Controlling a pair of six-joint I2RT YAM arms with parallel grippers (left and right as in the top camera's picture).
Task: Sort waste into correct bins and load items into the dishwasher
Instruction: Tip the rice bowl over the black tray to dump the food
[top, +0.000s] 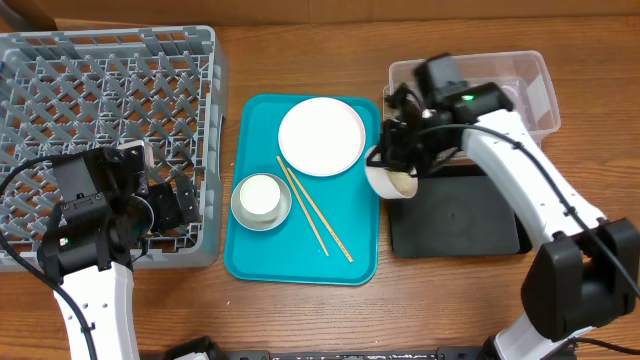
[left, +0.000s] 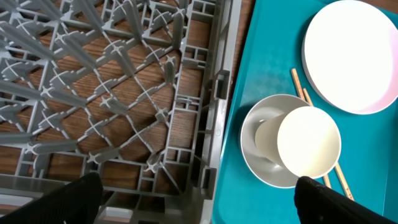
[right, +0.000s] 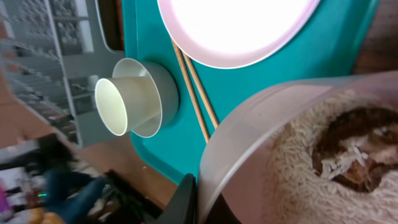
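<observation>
My right gripper tips over the black tray next, since rice lies in the bowl. It then lowers onto the teal tray beside the chopsticks to release.
My right gripper (top: 388, 160) is shut on the rim of the small white bowl (top: 390, 181), held tilted between the teal tray and the black tray bin (top: 455, 215). In the right wrist view one finger (right: 188, 198) presses the bowl's (right: 249, 143) outer wall; white rice (right: 292, 171) and brown food bits (right: 357, 149) lie inside. The white plate (top: 321, 136), the grey bowl (top: 243, 212) with the white cup (top: 260, 195) in it, and the chopsticks (top: 315, 215) rest on the teal tray. My left gripper (left: 202, 202) stands open over the dishwasher rack's (top: 100, 100) right edge, holding nothing.
The clear tub bin (top: 520, 85) stands behind the black tray at the back right. The teal tray (top: 300, 262) lies in the middle, close against the rack's right wall (left: 217, 112). Bare wooden table runs along the front.
</observation>
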